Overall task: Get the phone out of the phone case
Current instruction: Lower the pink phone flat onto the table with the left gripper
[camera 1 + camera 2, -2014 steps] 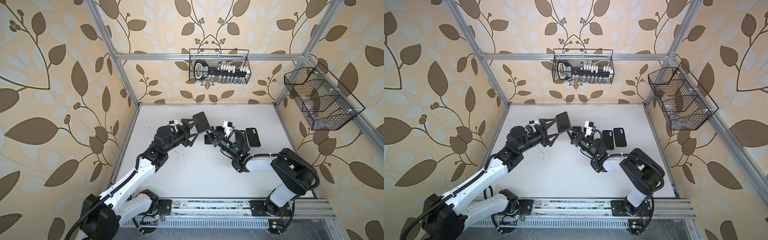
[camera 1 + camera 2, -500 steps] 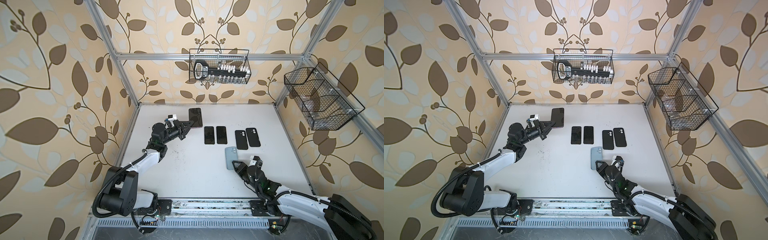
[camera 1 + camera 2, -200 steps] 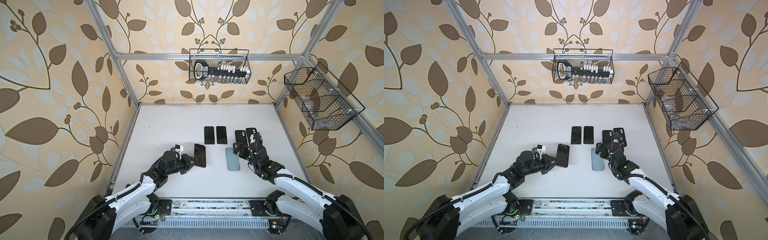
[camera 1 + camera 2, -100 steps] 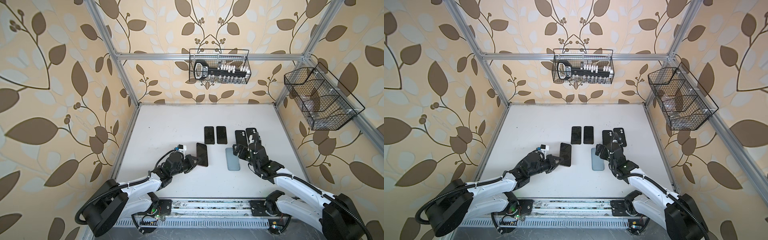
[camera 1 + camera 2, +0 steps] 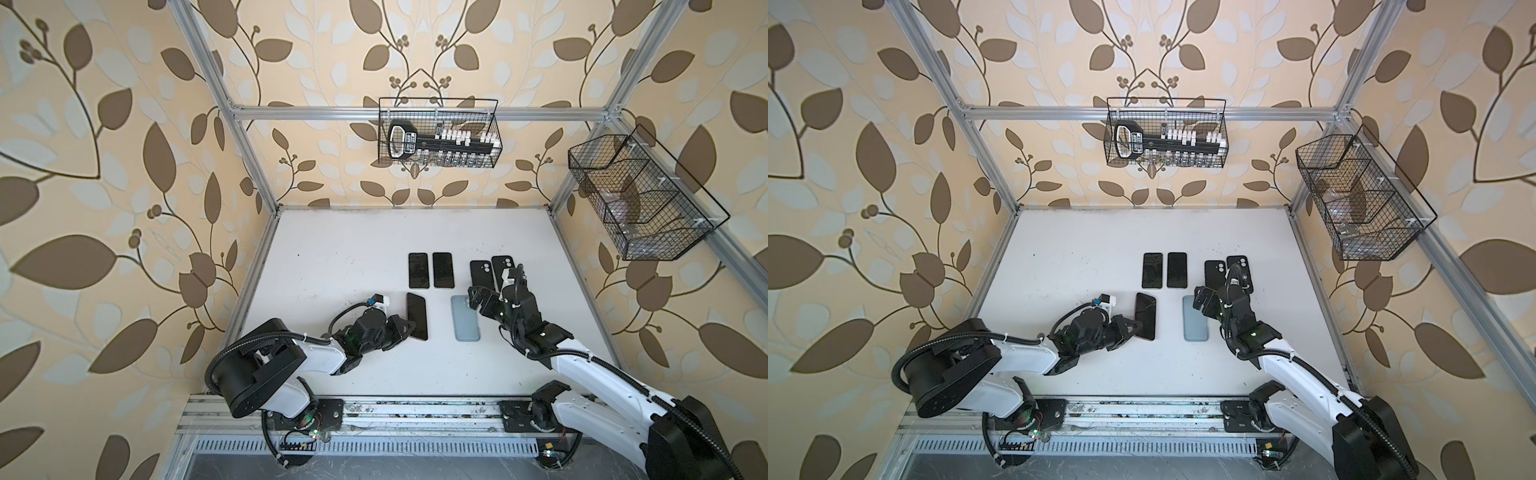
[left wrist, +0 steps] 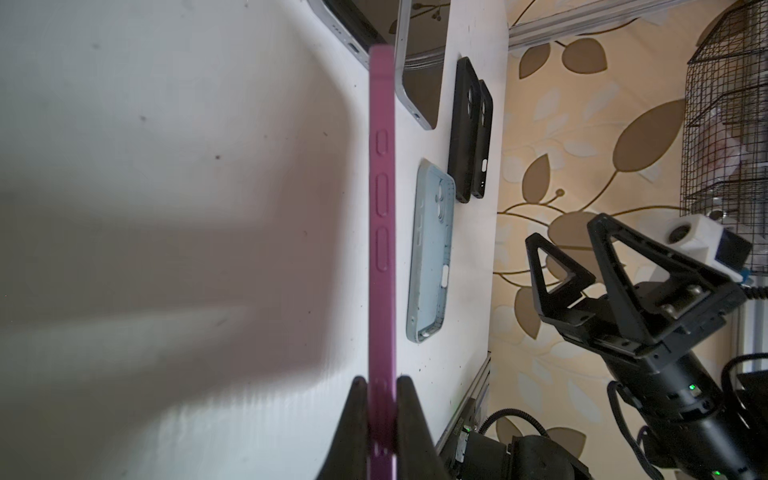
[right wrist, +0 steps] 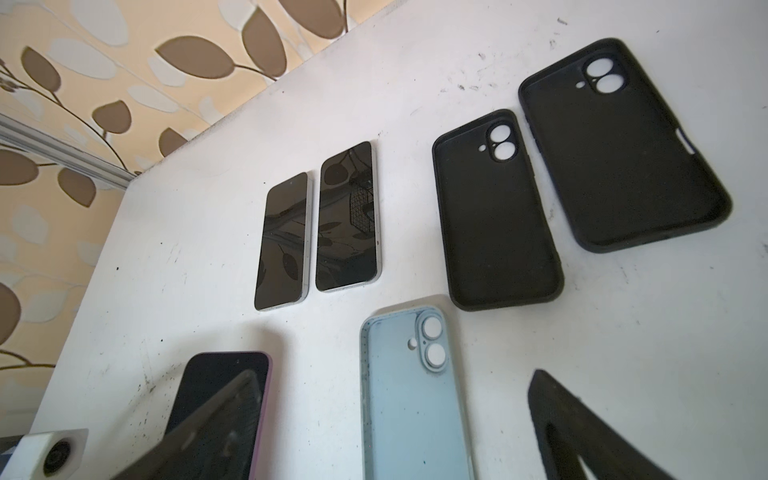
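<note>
My left gripper is above the bare tabletop [image 6: 404, 240] beside the light-blue case, so next it will lower the bare pink phone toward that case and release it there.
The bare pink phone [image 5: 417, 313] [image 5: 1145, 313], dark screen up, is held at its near end by my left gripper [image 5: 409, 327] [image 5: 1133, 327] [image 6: 381, 384], shut on it across front and back. In the right wrist view the pink phone [image 7: 208, 374] lies low over the white table, left of an empty light-blue case [image 7: 411, 395]. My right gripper [image 5: 482, 300] [image 5: 1204, 305] [image 7: 395, 374] hangs open above that blue case [image 5: 465, 320], holding nothing.
Two other bare phones [image 5: 430, 270] lie side by side behind the pink one. Two empty black cases [image 5: 492, 270] [image 7: 494, 216] lie to their right, just behind my right gripper. Wire baskets hang on the back wall [image 5: 438, 133] and the right wall [image 5: 640, 199].
My left gripper has carried the pink phone slightly right and nearer, while its arm has folded back toward the rail. The right gripper has moved farther back, toward the black cases, and has opened.
</note>
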Controlling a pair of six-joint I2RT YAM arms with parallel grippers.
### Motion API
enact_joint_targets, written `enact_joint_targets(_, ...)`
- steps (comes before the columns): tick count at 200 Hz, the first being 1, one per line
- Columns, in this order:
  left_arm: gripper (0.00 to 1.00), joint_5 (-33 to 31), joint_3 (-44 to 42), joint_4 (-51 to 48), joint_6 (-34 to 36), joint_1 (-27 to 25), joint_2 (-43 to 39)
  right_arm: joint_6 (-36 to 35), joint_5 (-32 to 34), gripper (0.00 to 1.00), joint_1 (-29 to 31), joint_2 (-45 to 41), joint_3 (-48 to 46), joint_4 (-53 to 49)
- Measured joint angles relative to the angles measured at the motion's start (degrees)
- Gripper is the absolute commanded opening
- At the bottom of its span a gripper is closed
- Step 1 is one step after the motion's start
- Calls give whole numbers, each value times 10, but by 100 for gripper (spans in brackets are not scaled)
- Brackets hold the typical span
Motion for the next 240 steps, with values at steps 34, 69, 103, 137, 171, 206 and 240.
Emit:
enact_joint_targets(34,0,-10,16,35,-1,-8,39,0,-1,100,-8,-24,-13,-6)
enact_joint_targets(69,0,-12,17,89,-9,-8,95,0,-3,100,-17,-38,-22,-13)
enact_joint_targets(103,0,-10,19,192,-35,-8,170,0,-5,100,-22,-41,-23,-15)
enact_joint_targets(137,0,-12,19,250,-54,-10,206,0,-7,100,-24,-41,-23,-17)
enact_joint_targets(171,8,-12,19,250,-62,-12,206,0,-7,100,-24,-41,-23,-17)
enact_joint_targets(206,24,-12,17,247,-68,-12,205,0,-9,100,-25,-41,-23,-17)
enact_joint_targets(240,37,-17,10,244,-76,-12,204,0,-11,100,-27,-41,-23,-17)
